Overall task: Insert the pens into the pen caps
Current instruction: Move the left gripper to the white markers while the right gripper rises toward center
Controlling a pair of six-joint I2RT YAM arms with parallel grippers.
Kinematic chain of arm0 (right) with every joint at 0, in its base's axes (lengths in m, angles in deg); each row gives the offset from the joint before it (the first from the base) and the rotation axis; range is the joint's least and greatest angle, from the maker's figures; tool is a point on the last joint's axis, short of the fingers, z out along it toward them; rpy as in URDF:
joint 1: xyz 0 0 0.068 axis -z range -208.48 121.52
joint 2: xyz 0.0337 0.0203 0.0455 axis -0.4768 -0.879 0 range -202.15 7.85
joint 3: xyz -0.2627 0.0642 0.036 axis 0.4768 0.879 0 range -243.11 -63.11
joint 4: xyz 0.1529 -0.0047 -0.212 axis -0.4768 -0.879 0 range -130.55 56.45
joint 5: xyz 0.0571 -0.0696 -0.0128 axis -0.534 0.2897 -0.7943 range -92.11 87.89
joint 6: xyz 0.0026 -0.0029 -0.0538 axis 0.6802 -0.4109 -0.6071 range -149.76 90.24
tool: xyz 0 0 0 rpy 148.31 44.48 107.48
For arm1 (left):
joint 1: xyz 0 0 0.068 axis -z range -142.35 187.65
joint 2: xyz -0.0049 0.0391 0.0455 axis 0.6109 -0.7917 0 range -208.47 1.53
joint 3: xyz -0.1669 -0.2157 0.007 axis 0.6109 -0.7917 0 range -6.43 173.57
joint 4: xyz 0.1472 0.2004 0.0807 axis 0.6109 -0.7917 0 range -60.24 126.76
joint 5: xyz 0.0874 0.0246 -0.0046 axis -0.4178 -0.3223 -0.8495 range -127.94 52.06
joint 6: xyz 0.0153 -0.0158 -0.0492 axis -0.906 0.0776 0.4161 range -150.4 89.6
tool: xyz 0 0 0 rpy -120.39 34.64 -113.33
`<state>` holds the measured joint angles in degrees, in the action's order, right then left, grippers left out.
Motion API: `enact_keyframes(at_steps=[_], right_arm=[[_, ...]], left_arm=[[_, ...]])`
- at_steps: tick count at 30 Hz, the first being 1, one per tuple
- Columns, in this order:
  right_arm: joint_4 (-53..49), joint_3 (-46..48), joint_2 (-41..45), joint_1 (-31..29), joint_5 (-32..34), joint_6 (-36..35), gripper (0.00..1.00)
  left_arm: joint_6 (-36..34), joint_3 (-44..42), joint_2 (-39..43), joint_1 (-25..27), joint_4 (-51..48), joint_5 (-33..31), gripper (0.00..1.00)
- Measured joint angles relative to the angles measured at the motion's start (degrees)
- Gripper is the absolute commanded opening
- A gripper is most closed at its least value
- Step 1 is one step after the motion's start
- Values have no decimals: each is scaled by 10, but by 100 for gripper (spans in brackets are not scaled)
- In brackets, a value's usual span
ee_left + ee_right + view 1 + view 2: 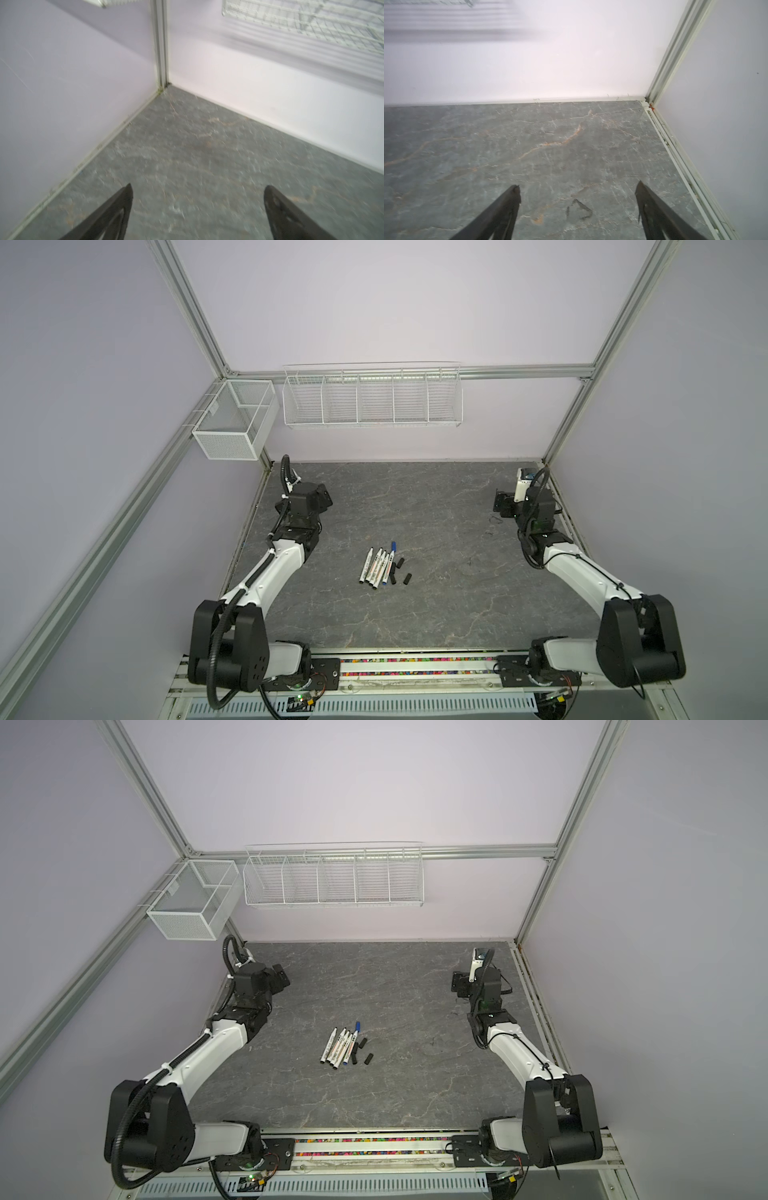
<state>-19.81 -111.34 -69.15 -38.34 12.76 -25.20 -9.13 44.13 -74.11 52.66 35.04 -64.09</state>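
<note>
The left gripper draws back, tips its fingers down and lowers next over the body of the white pen farthest from the pen caps, which lies below and back.
The pens (376,566) (337,1047) lie side by side near the middle of the grey table, white barrels with black ends. The rightmost pen (390,565) has blue ends. Short black pen caps (400,563) (368,1058) lie loose just right of them. My left gripper (325,498) (281,977) hovers open far back on the left, well away from the pens. My right gripper (500,502) (457,982) is open at the back right. In the wrist views the left gripper (198,186) and the right gripper (577,185) hold nothing, and only bare table shows between the jaws.
A white wire rack (372,396) hangs on the back wall and a mesh box (232,423) on the left wall. Aluminium posts (569,414) frame the cell corners. A white device (524,483) is fixed to my right wrist. A dark scribble (579,209) marks the table.
</note>
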Motion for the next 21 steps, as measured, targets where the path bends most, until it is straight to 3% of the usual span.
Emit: enact_keyframes(at_steps=[4,7,15,21], right_arm=[[-68,-73,-27,-57,5,24,87],[-97,-103,-48,-92,4,32,87],[-137,-111,-81,-131,-13,65,86],[-147,-115,-84,-136,-25,75,85]], left_arm=[[63,-28,7,94,-104,34,90],[84,-54,7,130,-170,73,88],[93,-66,0,146,-245,149,73],[81,-37,-81,146,-280,196,73]])
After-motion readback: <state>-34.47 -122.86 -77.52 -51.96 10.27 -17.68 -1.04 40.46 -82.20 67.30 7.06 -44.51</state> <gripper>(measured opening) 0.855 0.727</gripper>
